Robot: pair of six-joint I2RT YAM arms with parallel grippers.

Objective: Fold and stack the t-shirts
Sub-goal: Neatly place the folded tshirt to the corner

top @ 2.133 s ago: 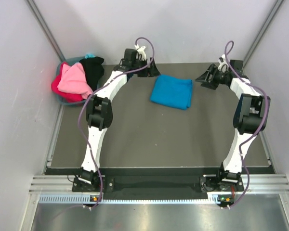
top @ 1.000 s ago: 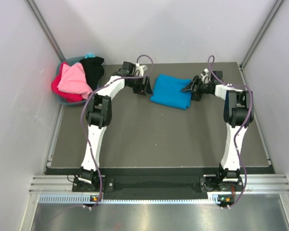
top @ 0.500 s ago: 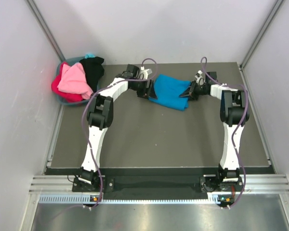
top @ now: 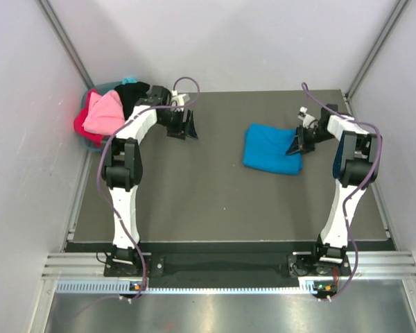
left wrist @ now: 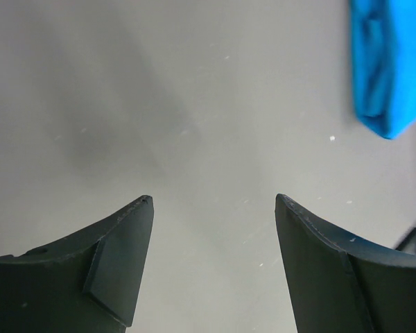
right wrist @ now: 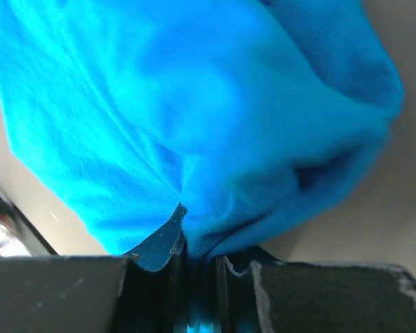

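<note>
The table's bare near corner is back from my right gripper, to its right in the top view, so I will next carry the blue t-shirt [top: 271,148] there with my right gripper and release it.
A folded bright blue t-shirt [top: 271,148] lies on the dark table, right of the middle. My right gripper [top: 295,146] is shut on its right edge, and the blue cloth [right wrist: 194,125] fills the right wrist view with a fold pinched between the fingers [right wrist: 159,243]. My left gripper [top: 188,127] stands open over bare table at the back left, nothing between its fingertips [left wrist: 128,229]. A corner of the blue t-shirt [left wrist: 392,66] shows at the top right of the left wrist view. Pink [top: 104,114], red [top: 83,128] and black [top: 133,96] t-shirts lie heaped at the back left.
A teal basket [top: 90,144] in the back left corner holds the heap of shirts. Grey walls [top: 28,139] close the table on the left, back and right. The table's front edge [top: 222,244] runs just ahead of the arm bases.
The right gripper closed on the blue t-shirt's edge and dragged it right and slightly nearer. The left gripper drew back left toward the basket, staying open.
</note>
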